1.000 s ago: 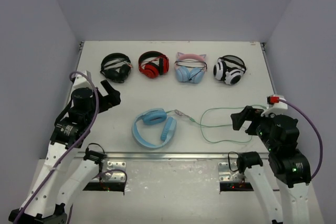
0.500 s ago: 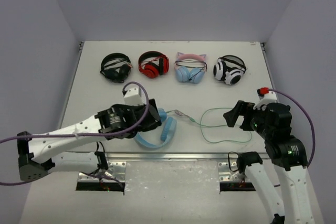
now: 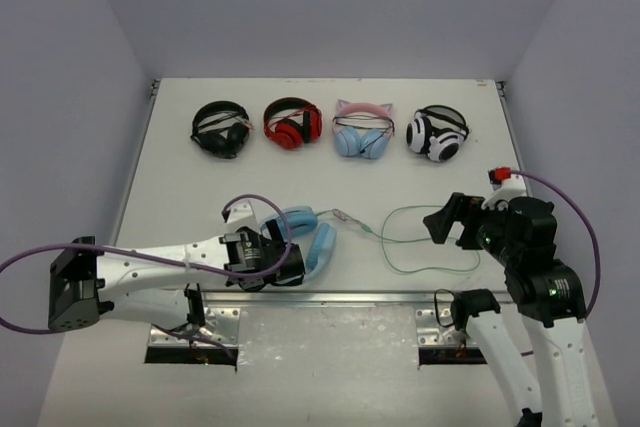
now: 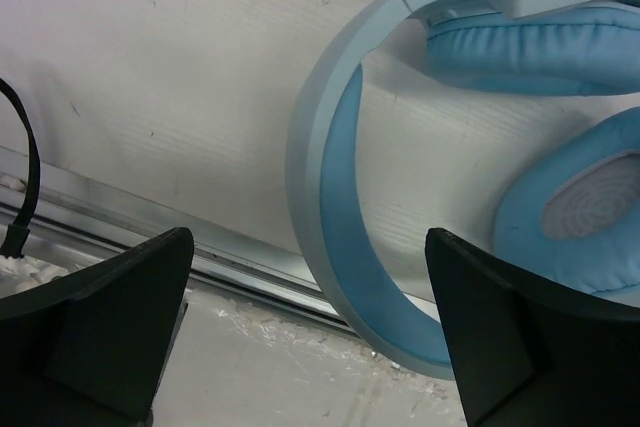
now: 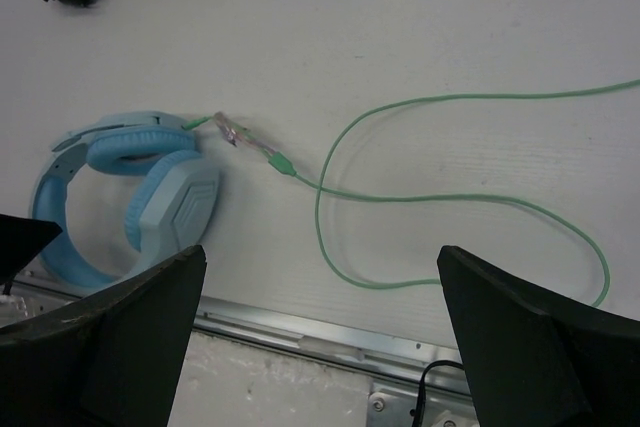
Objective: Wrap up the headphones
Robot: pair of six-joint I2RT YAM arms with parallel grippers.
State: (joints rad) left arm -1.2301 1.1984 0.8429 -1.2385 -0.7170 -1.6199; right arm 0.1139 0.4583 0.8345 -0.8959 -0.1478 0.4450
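Observation:
I should lower my left gripper and close it on the middle of the headphones' band just below it. The curve of the band already runs between the gripper's open fingers.
The light-blue headphones (image 3: 320,244) lie flat near the table's front edge, earcups to the right. Their pale-green cable (image 3: 430,210) runs right from the upper earcup in a loose loop. My left gripper (image 3: 272,259) is open and hovers low over the left part of the band. In the left wrist view the band (image 4: 330,177) curves between the two fingers of the left gripper (image 4: 310,347), untouched. My right gripper (image 3: 447,225) is open and empty above the cable loop. The right wrist view shows the headphones (image 5: 130,197) and cable (image 5: 450,197) beyond the right gripper (image 5: 325,347).
Four other headphones line the back: black (image 3: 221,128), red (image 3: 292,122), pink cat-ear with blue cups (image 3: 362,132), white-and-black (image 3: 437,132). A metal rail (image 3: 350,295) runs along the front edge just below the blue band.
My left arm swung from the table's left side across to the blue headphones and lowered over the band. My right gripper shifted slightly left and forward over the cable.

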